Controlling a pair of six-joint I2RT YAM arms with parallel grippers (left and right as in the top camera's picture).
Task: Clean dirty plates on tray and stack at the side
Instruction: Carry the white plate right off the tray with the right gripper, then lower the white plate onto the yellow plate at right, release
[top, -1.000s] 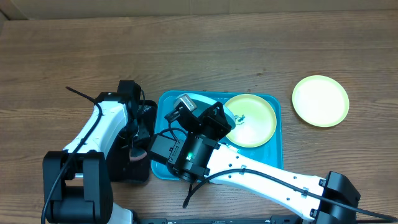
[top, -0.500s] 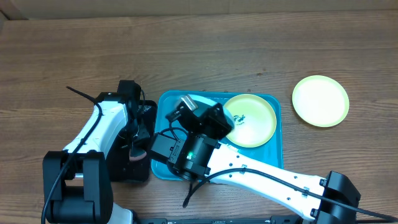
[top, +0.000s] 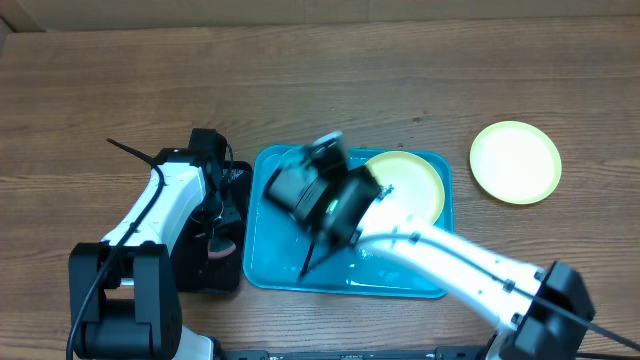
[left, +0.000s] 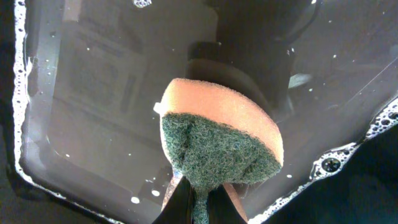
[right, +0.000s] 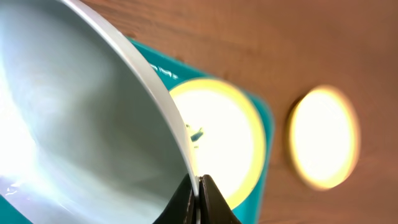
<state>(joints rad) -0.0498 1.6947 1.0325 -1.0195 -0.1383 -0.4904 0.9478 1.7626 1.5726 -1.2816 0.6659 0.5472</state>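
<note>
I will use my right gripper to put the light blue plate down on an unsmudged yellow-green plate, which is on the tabletop outside the tray (top: 265, 270).
My right gripper (right: 198, 190) is shut on the rim of the light blue plate (right: 81, 118), which is tilted steeply and fills the left of the right wrist view. In the overhead view that wrist (top: 320, 190) is blurred above the cyan tray (top: 265, 270). A yellow-green plate with a small dark smudge (top: 412, 190) lies in the tray's right half and also shows in the right wrist view (right: 221, 140). Another yellow-green plate (top: 515, 162) lies on the table to the right. My left gripper (left: 200, 202) is shut on a sponge (left: 217, 140).
The sponge, orange with a green scouring face, hangs over soapy water in a small black tray (top: 200, 275) left of the cyan tray. A wet white smear (top: 385, 262) lies in the cyan tray under my right arm. The table is brown wood.
My right wrist has moved down over the cyan tray with the light blue plate and is motion-blurred. The left arm and sponge have not moved.
</note>
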